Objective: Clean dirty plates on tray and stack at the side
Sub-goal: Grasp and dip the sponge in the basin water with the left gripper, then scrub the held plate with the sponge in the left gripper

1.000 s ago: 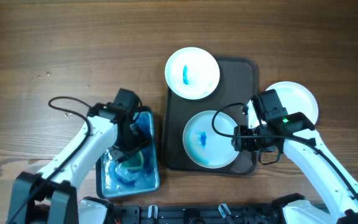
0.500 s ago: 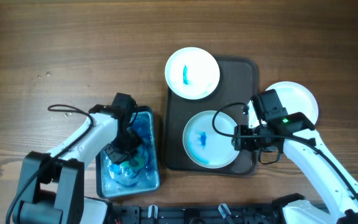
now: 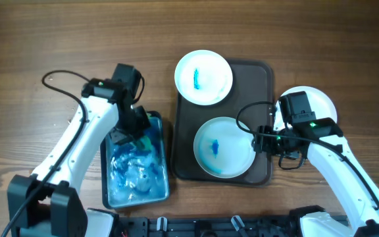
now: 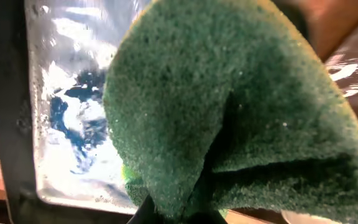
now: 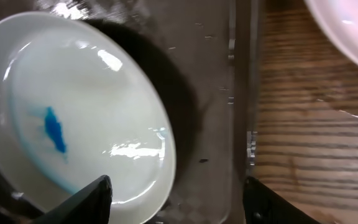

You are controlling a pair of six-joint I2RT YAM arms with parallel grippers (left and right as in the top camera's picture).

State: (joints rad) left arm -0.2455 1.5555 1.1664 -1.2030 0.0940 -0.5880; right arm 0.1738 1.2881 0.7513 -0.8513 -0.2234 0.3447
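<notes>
The near plate's rim on the clean plate's side is below my right gripper, between its open fingers. I will move my right gripper down over that plate's rim next.
Two dirty white plates lie on the dark tray (image 3: 263, 78). The far plate (image 3: 203, 77) and the near plate (image 3: 223, 147) each carry a blue smear. My left gripper (image 3: 131, 130) is shut on a folded green sponge (image 4: 229, 106), which hangs over the far end of the water basin (image 3: 164, 172). The sponge fills most of the left wrist view. My right gripper (image 3: 263, 142) stands open at the near plate's right edge. In the right wrist view the gripper (image 5: 179, 205) straddles that plate's rim (image 5: 160, 149) and bare tray (image 5: 211, 93), with nothing held.
A clean white plate (image 3: 322, 105) lies on the wood right of the tray, seen also at the top-right corner of the right wrist view. The basin holds blue-tinted water (image 4: 73, 124). Cables loop off both arms. Bare wooden tabletop (image 3: 77, 39) spreads at the back and left.
My left gripper closed on the sponge in the basin, lifted it and moved toward the basin's far end. My right gripper shifted slightly right and widened a little.
</notes>
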